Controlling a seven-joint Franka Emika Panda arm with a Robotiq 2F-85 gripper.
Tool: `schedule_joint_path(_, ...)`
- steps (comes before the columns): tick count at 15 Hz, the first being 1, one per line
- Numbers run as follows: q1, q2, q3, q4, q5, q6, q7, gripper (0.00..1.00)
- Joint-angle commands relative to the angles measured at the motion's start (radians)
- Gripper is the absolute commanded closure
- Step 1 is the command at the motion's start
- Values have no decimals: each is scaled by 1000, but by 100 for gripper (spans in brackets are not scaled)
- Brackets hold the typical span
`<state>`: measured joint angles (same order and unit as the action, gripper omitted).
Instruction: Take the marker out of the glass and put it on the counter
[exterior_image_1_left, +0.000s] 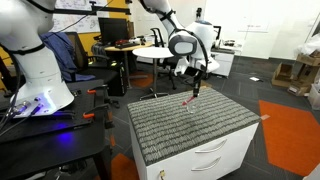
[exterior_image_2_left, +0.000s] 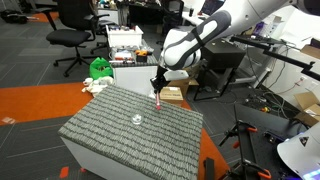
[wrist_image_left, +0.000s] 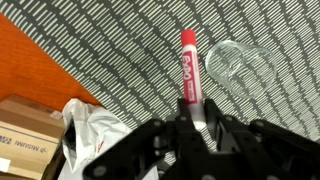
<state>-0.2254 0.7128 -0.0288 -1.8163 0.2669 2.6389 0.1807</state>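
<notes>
To get the red marker onto the mat beside the glass, my gripper should lower the marker first, then release the pale end.
My gripper (wrist_image_left: 192, 118) is shut on the pale end of the red marker (wrist_image_left: 187, 62), which points away from the wrist camera. In both exterior views the gripper (exterior_image_1_left: 196, 88) (exterior_image_2_left: 158, 84) hangs over the far part of the counter (exterior_image_1_left: 170, 128) (exterior_image_2_left: 105, 132), a white drawer cabinet with a grey ribbed mat on top. The marker (exterior_image_1_left: 188, 100) (exterior_image_2_left: 158, 98) hangs below the gripper, its tip just above the mat. The clear glass (exterior_image_2_left: 137, 119) (wrist_image_left: 238, 68) stands empty on the mat, a short way from the marker. In the exterior view from the drawer side, the glass is visible on the mat just under the gripper, beside the marker's tip.
Cardboard boxes (wrist_image_left: 22, 140) and a white plastic bag (wrist_image_left: 90, 135) lie on the floor beside the counter. A round white table (exterior_image_1_left: 152, 50) and office chairs (exterior_image_2_left: 72, 25) stand behind it. My white robot base (exterior_image_1_left: 40, 80) sits on the dark workbench.
</notes>
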Motion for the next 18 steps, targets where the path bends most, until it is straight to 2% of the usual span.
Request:
schedule_joint_path(1,-2,86,3,120,22,-83,6,95)
schedule_joint_path(13,-2,259,-1,316,33,-266,33,95)
schedule_joint_path(14,-2,263,-2,324,32,-283,37,92)
schedule_joint_path(15,0,270,-3,337,34,-293,43,54)
schedule_joint_path(16,0,272,-3,343,34,-302,47,52)
schedule_joint_path(18,0,273,-3,354,36,-310,49,40)
